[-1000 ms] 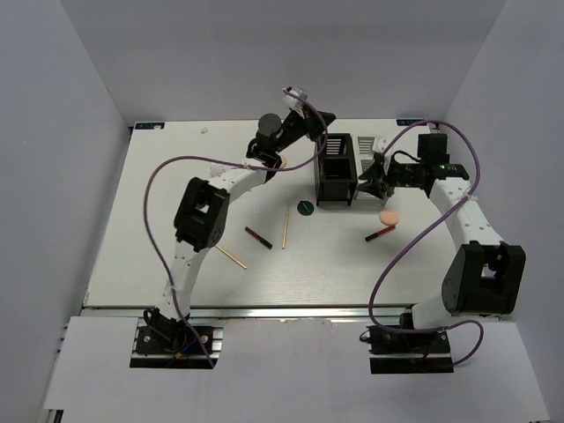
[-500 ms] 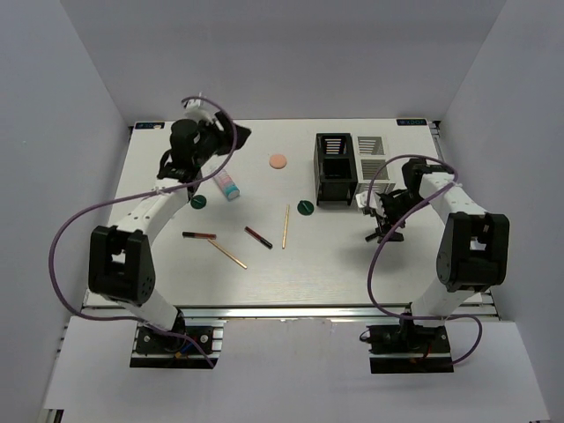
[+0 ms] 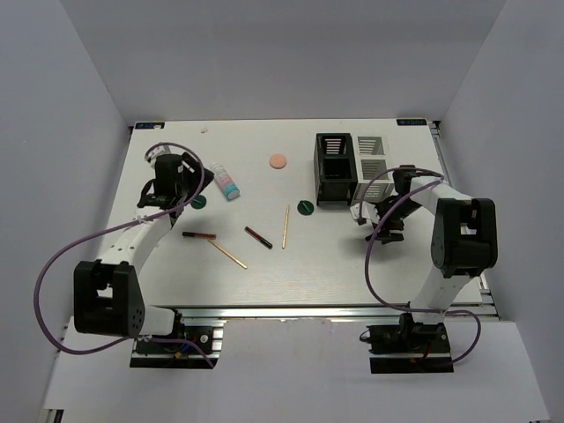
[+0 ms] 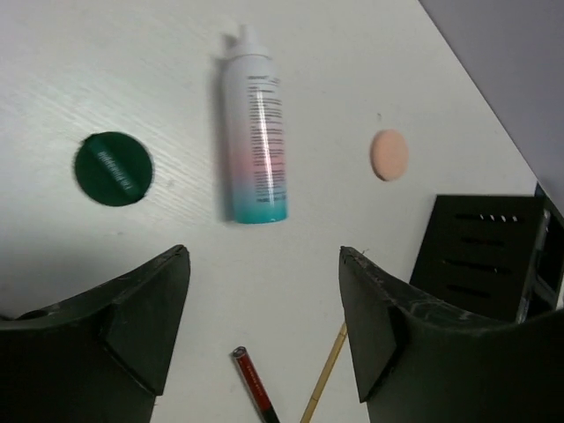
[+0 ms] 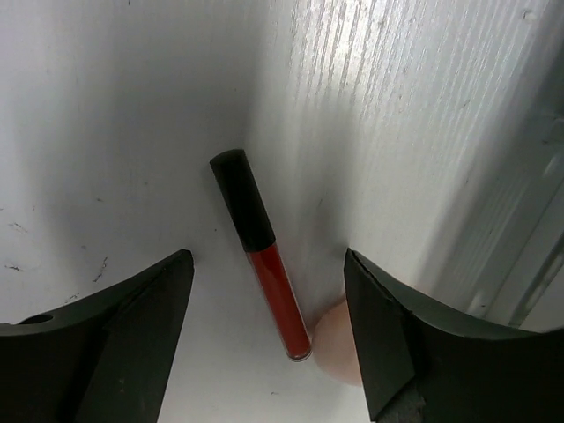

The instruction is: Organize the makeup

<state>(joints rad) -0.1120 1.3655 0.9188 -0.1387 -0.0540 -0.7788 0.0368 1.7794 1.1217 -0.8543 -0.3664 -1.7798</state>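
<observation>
I will next move my left gripper back and down and turn it over the black part of the nearer dark-red pencil (image 3: 191, 234), because the pencil lies along the spread of my open fingers.
My left gripper (image 3: 182, 169) hangs open over the table's left side, nothing between its fingers. Its wrist view shows a white tube with a pink-teal label (image 4: 256, 132), a dark-green disc (image 4: 113, 168), a peach puff (image 4: 389, 155), and below them a dark-red pencil (image 4: 256, 388) and a tan stick (image 4: 326, 374). My right gripper (image 3: 386, 222) stands open just above the table, in front of the white organizer. A red-and-black pencil (image 5: 260, 278) lies between its fingers, with a peach puff (image 5: 339, 352) touching the pencil's red end.
A black slotted organizer (image 3: 335, 167) and a white one (image 3: 371, 163) stand side by side at the back centre. A second green disc (image 3: 305, 208), another dark-red pencil (image 3: 258, 237) and two tan sticks (image 3: 285, 226) (image 3: 228, 254) lie mid-table.
The left arm swung from above the black organizer to the table's left side, and its gripper opened. The right gripper dropped from beside the white organizer onto the red pencil and puff, jaws wider.
</observation>
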